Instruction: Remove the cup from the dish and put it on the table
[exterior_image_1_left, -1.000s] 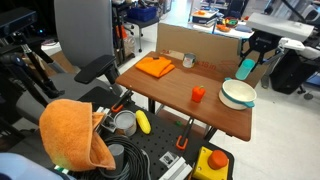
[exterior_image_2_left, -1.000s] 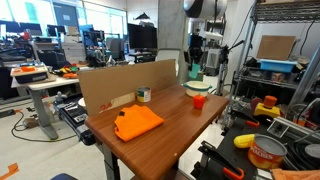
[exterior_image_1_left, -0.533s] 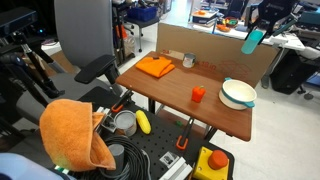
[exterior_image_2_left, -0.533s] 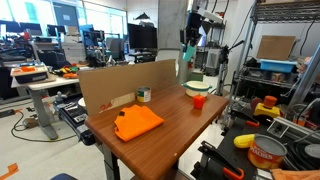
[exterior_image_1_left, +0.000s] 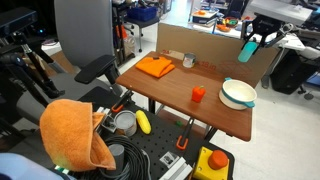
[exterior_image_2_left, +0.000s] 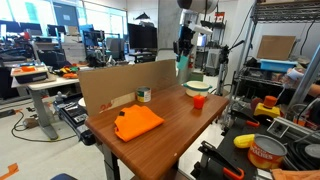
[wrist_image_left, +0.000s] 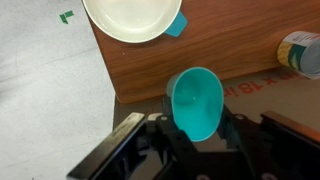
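My gripper is to lower the teal cup (exterior_image_1_left: 248, 48) next to the white dish (exterior_image_1_left: 238, 94), onto the bare part of the table by the cardboard wall, because that spot is free.
My gripper (wrist_image_left: 196, 128) is shut on the teal cup (wrist_image_left: 196, 102) and holds it in the air. In both exterior views the cup (exterior_image_1_left: 248, 48) (exterior_image_2_left: 182, 66) hangs high above the far end of the reddish-brown table (exterior_image_1_left: 180, 90) (exterior_image_2_left: 170, 120). The white dish (exterior_image_1_left: 238, 94) (exterior_image_2_left: 198, 86) (wrist_image_left: 132, 18) stands empty near the table's corner, below and beside the cup. In the wrist view the cup's open mouth faces the camera, over the table edge.
A small red-orange bell pepper (exterior_image_1_left: 198, 94) (exterior_image_2_left: 199, 100) stands mid-table near the dish. An orange cloth (exterior_image_1_left: 155, 67) (exterior_image_2_left: 136, 122) lies at the other end. A small metal food can (exterior_image_1_left: 188, 61) (wrist_image_left: 302, 52) sits by the cardboard wall (exterior_image_2_left: 125, 82). A tool cart (exterior_image_1_left: 120, 140) stands in front.
The gripper with the teal cup rose from just above the dish, then moved slightly lower and sideways. The dish and other objects have not moved.
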